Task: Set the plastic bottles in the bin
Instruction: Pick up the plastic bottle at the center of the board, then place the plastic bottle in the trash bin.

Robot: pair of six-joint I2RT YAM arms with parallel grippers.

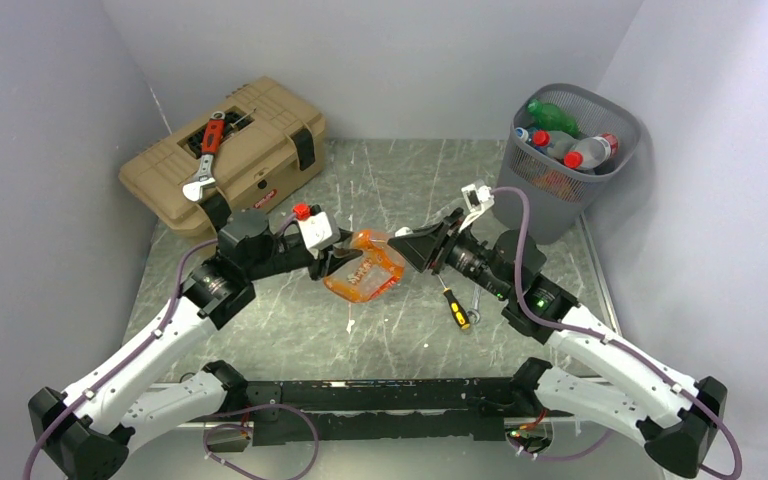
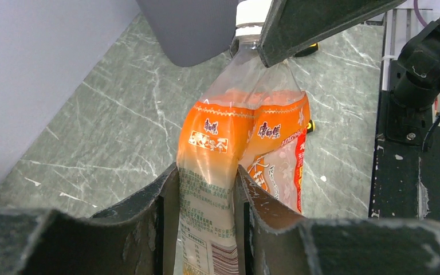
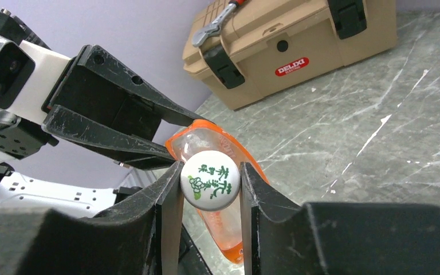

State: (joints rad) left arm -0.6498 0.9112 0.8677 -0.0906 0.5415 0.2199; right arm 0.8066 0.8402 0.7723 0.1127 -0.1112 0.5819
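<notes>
The grey mesh bin's open top (image 1: pixel 577 128) is high above the table, so I need to lift my right gripper, swing it outward over that opening and let go of the crushed bottle.
A crushed plastic bottle (image 1: pixel 365 265) with an orange label is held above the middle of the table between both grippers. My left gripper (image 1: pixel 335 262) is shut on its flattened bottom end; in the left wrist view the gripper (image 2: pixel 207 172) pinches the bottle (image 2: pixel 246 126). My right gripper (image 1: pixel 412 250) is shut on the bottle's white cap (image 3: pixel 210 180), with the gripper (image 3: pixel 209 171) closed around it. The grey mesh bin (image 1: pixel 550 200) stands at the far right, holding several bottles, among them a green one (image 1: pixel 552 115).
A tan toolbox (image 1: pixel 260 150) with black latches sits at the far left, a red-handled wrench (image 1: pixel 205 150) on its lid. A yellow-and-black screwdriver (image 1: pixel 453 305) lies on the table under my right arm. Grey walls enclose the table.
</notes>
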